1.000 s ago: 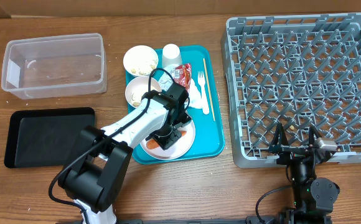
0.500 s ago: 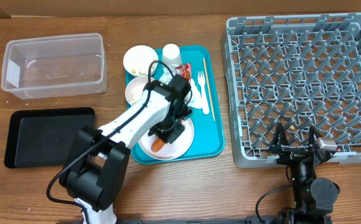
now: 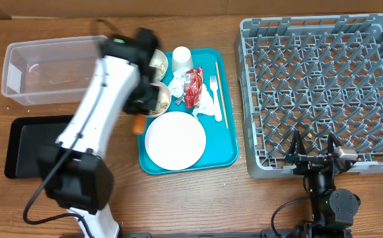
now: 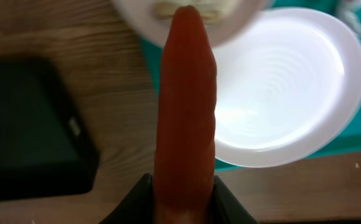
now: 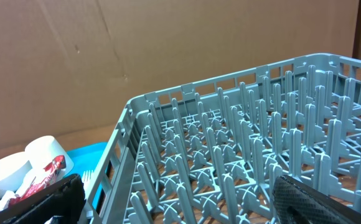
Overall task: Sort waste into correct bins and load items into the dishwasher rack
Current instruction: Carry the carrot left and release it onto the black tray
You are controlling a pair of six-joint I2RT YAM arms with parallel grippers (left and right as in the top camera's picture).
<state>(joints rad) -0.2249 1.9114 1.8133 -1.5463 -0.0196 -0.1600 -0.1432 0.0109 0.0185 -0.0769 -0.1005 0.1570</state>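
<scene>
My left gripper will next move the carrot to the left in the overhead view, over the black tray, and let go of it there, because that tray is bare.
My left gripper is shut on the orange carrot, which shows in the overhead view just left of the teal tray. The round plate lies bare on the tray, also in the left wrist view. Two small white bowls are partly hidden by my left arm. A white cup, red wrapper, crumpled napkins, white fork and wooden stick lie on the tray. My right gripper is open at the grey rack's front edge.
The clear tub stands at the back left. The black tray lies in front of it and shows in the left wrist view. The teal serving tray sits mid-table. A cardboard wall stands behind the rack.
My left gripper has lifted the carrot off the plate and swung left, past the teal tray's edge. The plate now lies bare. The right arm has not moved.
</scene>
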